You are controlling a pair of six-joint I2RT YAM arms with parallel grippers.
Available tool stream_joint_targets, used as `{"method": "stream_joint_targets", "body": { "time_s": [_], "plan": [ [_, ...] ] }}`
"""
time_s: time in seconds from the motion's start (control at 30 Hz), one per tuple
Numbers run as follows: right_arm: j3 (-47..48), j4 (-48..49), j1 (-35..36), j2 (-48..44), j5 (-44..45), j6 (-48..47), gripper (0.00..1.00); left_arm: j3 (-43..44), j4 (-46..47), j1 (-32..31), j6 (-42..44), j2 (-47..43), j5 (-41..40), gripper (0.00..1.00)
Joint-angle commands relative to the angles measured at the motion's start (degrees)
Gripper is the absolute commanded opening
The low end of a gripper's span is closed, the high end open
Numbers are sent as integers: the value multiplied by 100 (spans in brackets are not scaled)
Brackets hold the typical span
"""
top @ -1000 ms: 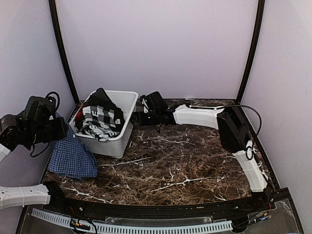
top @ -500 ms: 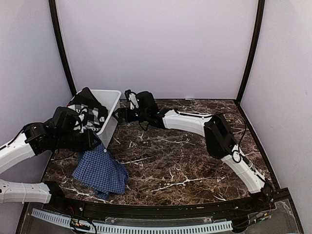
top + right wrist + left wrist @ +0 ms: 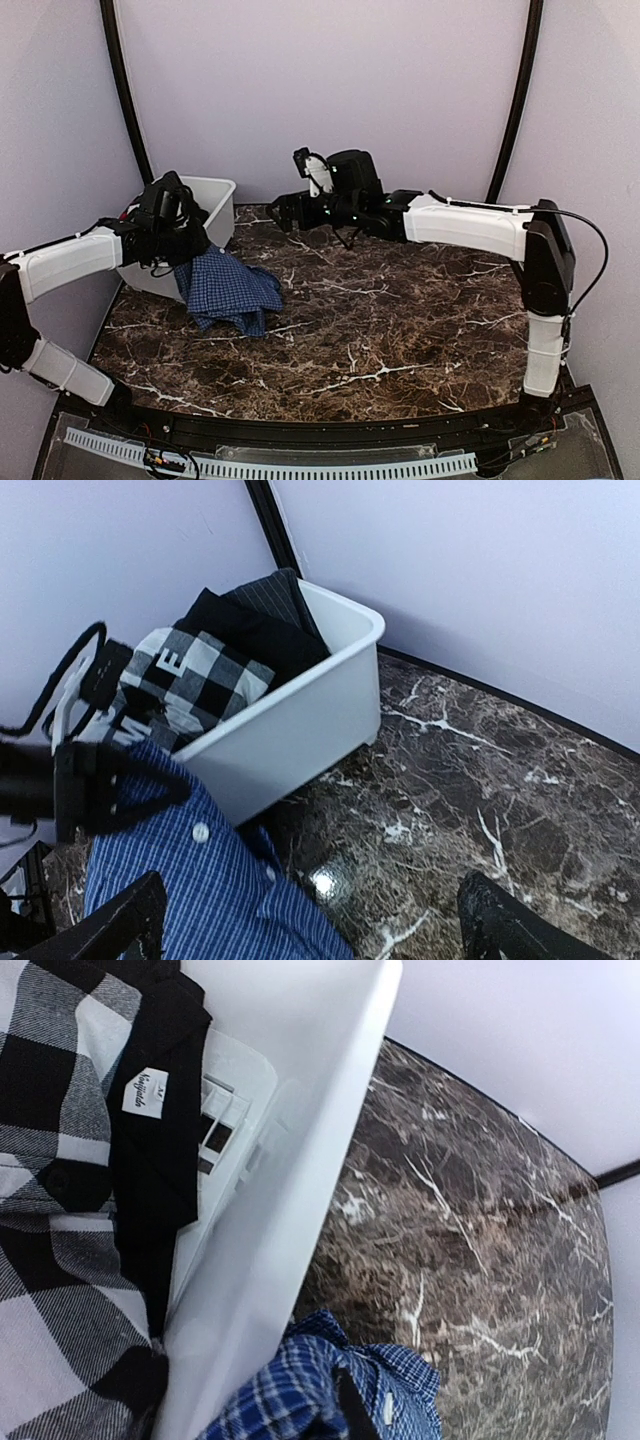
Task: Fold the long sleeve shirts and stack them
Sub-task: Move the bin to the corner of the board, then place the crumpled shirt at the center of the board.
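The left gripper moves away from the bin next, over the bare middle of the table, and lets go of the shirt, because it has room to spread there.
The blue checked shirt [image 3: 232, 291] hangs crumpled from my left gripper [image 3: 183, 248], and its lower part rests on the marble table in front of the white bin. The left gripper is shut on the shirt's top edge. In the left wrist view one dark finger [image 3: 355, 1412] is buried in the blue cloth [image 3: 300, 1390]. My right gripper [image 3: 284, 211] is open and empty, above the table to the right of the bin. Its view shows the shirt [image 3: 200, 900] with white buttons at lower left, between wide-spread fingers [image 3: 125, 925].
The white plastic bin [image 3: 216, 187] stands at the far left corner against the wall. It holds a black-and-white check shirt [image 3: 185, 680] and dark garments, also in the left wrist view [image 3: 50, 1290]. Purple walls close in the back and both sides.
My left arm has swung the blue shirt from the table's left edge rightward to the front of the bin. The bin has shifted left and back. My right gripper has drawn away from the bin's rim.
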Motion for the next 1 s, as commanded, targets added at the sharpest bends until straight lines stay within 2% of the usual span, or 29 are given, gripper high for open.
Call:
{"method": "stream_joint_targets", "body": {
  "time_s": [0.0, 0.1, 0.17, 0.3, 0.4, 0.57, 0.67, 0.77, 0.87, 0.93, 0.97],
  "plan": [
    [-989, -116, -52, -704, 513, -213, 98, 386, 511, 679, 311, 434, -90, 0],
    [-1556, -141, -67, -1233, 734, -244, 99, 578, 657, 785, 623, 651, 289, 0],
    [-1910, -149, -71, -1542, 928, -253, 99, 645, 736, 780, 776, 723, 881, 0],
    [-2635, -126, -87, -2161, 1354, -262, 99, 687, 577, 423, 1100, 518, 1487, 0],
    [-3143, -60, -97, -2685, 1645, -241, 99, 590, 412, -228, 1168, 160, 1585, 0],
    [-3880, -151, -114, -3591, 2097, -130, 99, 394, 461, -1306, 661, -523, 1601, 0],
    [-4219, -267, -115, -4284, 2293, -62, 99, 571, 654, -2273, 343, -583, 1585, 0],
    [-4317, -592, -115, -4792, 2435, -37, 99, 1122, 853, -3092, 262, -205, 1829, 0],
    [-4310, -1004, -115, -5147, 2638, 1, 99, 1361, 1397, -3200, 69, 265, 2622, 0],
    [-4312, -1196, -124, -5277, 2773, 21, 99, 1454, 1616, -2877, -102, 597, 3105, 3],
    [-4306, -1290, -130, -5288, 2834, 44, 99, 1456, 1860, -2461, -285, 750, 3650, 4]
  ]
}}
